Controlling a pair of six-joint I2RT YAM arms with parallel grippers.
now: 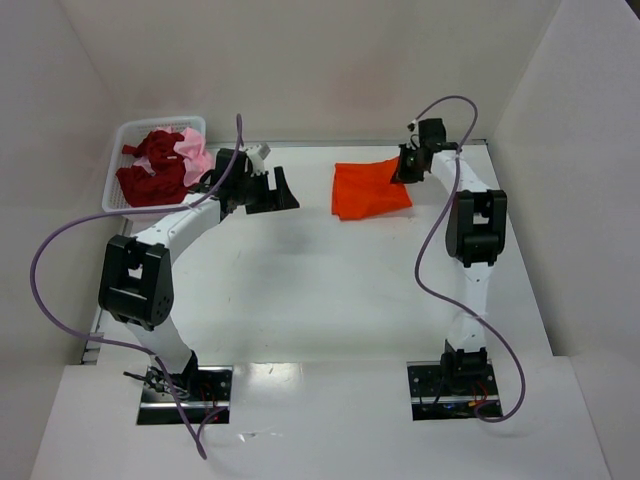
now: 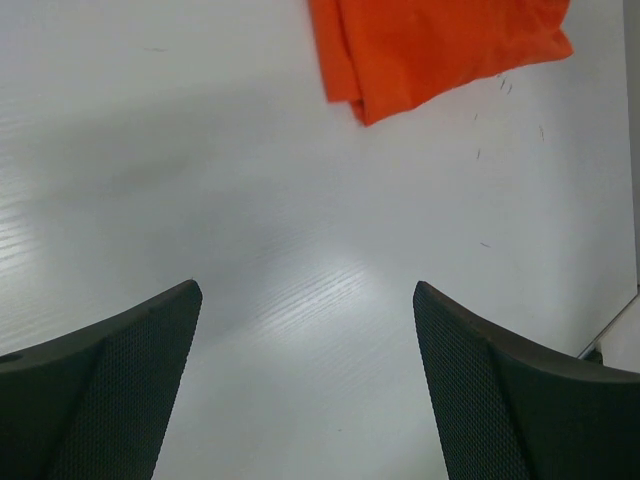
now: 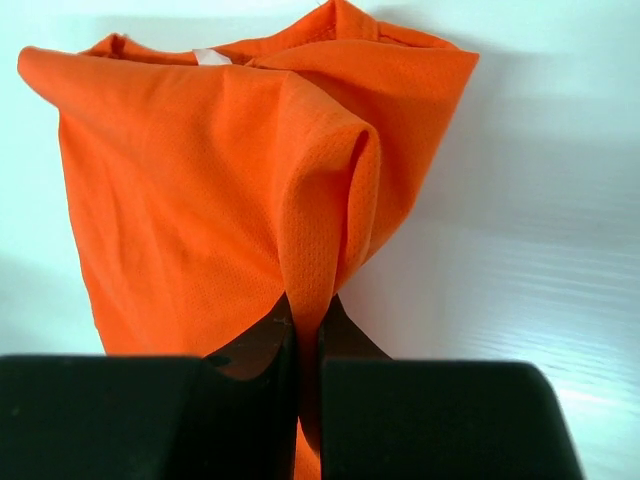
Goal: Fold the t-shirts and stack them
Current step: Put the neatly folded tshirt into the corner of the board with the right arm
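I will first drag the orange t-shirt [image 1: 368, 190] with my right gripper into the bare back corner of the table, to leave the middle of the table for the crumpled t-shirts in the basket.
A bright orange t-shirt [image 1: 368, 190] lies folded in a flat rectangle on the white table at the back, right of centre. My right gripper [image 1: 408, 166] is at its right far corner, shut on a pinched fold of the orange t-shirt [image 3: 200, 180], with the cloth squeezed between the black fingers [image 3: 265, 350]. A dark red t-shirt [image 1: 152, 168] and a pale pink t-shirt [image 1: 195, 152] lie crumpled in the basket at the back left. My left gripper [image 1: 262, 188] hovers open over bare table, left of the orange t-shirt [image 2: 430, 50], with nothing between its fingers [image 2: 110, 370].
The white mesh basket [image 1: 118, 160] stands at the table's back left corner, just behind my left arm. White walls close the table at the back and on both sides. Purple cables loop from both arms.
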